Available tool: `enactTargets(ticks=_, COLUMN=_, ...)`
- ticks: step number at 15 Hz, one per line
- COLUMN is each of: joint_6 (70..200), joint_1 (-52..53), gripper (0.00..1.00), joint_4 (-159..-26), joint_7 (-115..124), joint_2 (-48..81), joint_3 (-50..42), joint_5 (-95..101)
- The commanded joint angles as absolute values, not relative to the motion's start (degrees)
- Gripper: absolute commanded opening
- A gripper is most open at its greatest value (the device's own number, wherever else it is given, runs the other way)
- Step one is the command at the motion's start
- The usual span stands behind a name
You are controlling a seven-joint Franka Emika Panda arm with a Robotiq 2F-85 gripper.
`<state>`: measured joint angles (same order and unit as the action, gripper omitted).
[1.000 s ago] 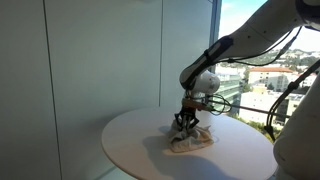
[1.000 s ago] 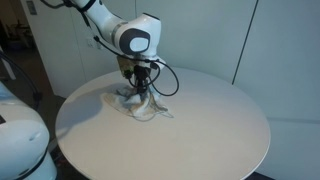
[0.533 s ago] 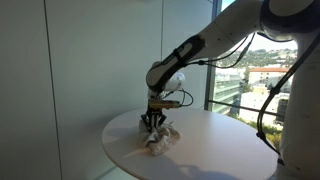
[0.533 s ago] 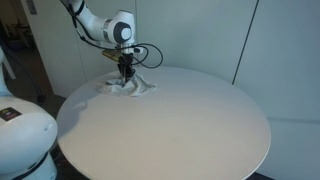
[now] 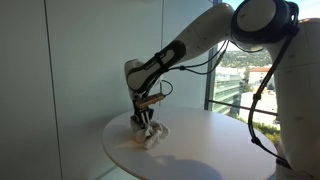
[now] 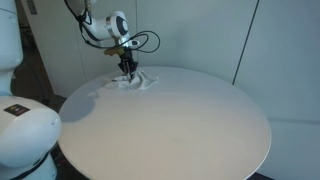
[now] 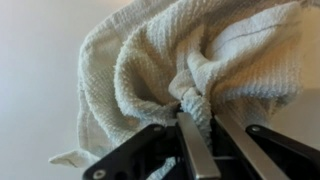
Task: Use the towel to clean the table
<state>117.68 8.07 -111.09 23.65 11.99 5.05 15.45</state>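
My gripper stays low next and drags the towel (image 7: 170, 60) back across the open tabletop between the gripper and the robot body. It wipes before it releases the towel's fold.
A cream-white towel (image 7: 170, 60) lies bunched on the round white table (image 6: 180, 120). It shows in both exterior views (image 5: 152, 134) (image 6: 133, 81), near the table's far edge. My gripper (image 7: 202, 118) is shut on a fold of the towel and presses down on it from above. In the wrist view the two metal fingers (image 7: 196, 150) pinch a twisted ridge of cloth. The gripper also shows in both exterior views (image 5: 143, 118) (image 6: 127, 69), standing upright over the towel.
A grey wall panel (image 5: 80, 60) stands close behind the table. A large window (image 5: 245, 80) lies to one side. A white robot body (image 6: 25, 130) stands at the table's near edge.
My gripper has dragged the towel across the table toward the far edge by the wall, still shut on it. The towel has stayed bunched.
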Motion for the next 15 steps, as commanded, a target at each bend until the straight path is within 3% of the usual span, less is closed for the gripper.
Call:
enactTargets(ticks=1, joint_6=114.5, joint_1=4.3, gripper=0.08, joint_4=-112.4, joint_7=21.1, joint_2=13.2, joint_3=0.6, joint_5=13.7)
enactTargets(ticks=15, joint_6=111.9, joint_1=-7.1, gripper=0.08, joint_4=-135.9, joint_7=28.4, joint_2=-3.7, joint_3=-8.6, joint_5=11.3)
